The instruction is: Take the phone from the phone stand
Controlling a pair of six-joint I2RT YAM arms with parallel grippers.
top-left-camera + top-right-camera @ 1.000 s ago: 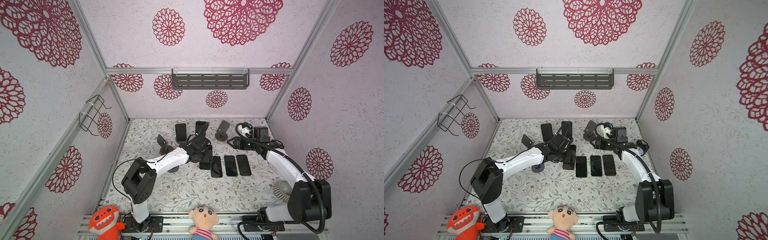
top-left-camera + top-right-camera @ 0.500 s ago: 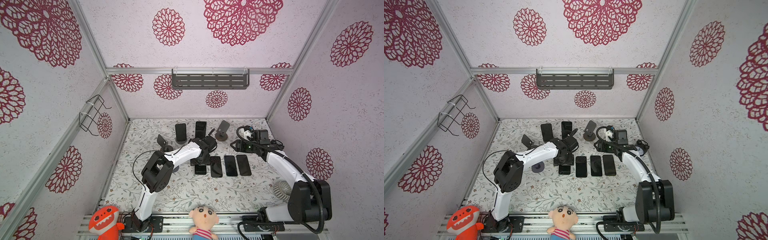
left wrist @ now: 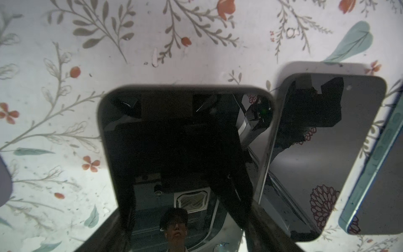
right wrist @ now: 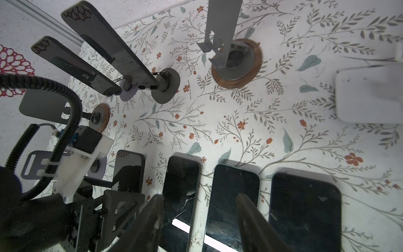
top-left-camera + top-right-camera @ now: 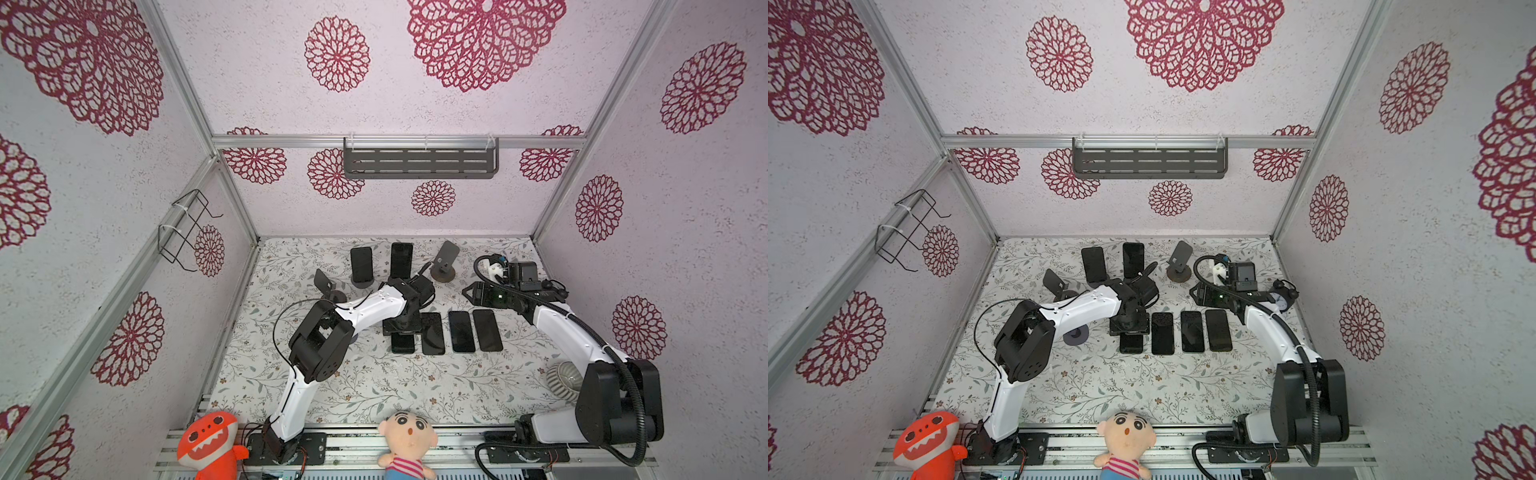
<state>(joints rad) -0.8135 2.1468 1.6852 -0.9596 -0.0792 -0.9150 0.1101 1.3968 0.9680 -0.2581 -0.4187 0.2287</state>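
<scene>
The black phone still hangs low over the table. My left gripper should move down onto the floral tabletop beside the flat phones and let go of it.
A black phone (image 3: 181,139) lies low over the floral table at the left end of a row of flat phones. My left gripper (image 5: 402,331) is shut on it, one finger (image 3: 109,231) against each long edge; only the phone's near end (image 5: 402,344) shows under the gripper in both top views. Two more phones (image 5: 361,265) (image 5: 401,259) lean on stands at the back. An empty phone stand (image 5: 443,262) is to their right and another (image 5: 326,283) to their left. My right gripper (image 4: 200,218) hovers open above the row, holding nothing.
Three phones (image 5: 432,332) (image 5: 461,331) (image 5: 487,330) lie flat side by side. A purple stand base (image 5: 1075,334) sits under the left arm. A small clock (image 5: 1283,302) and a ribbed white object (image 5: 563,377) are at the right. Two plush toys (image 5: 208,444) (image 5: 407,436) sit at the front edge.
My left gripper came forward from beside the stands and down to the left end of the phone row, carrying the phone. The right gripper drew back slightly to the right.
</scene>
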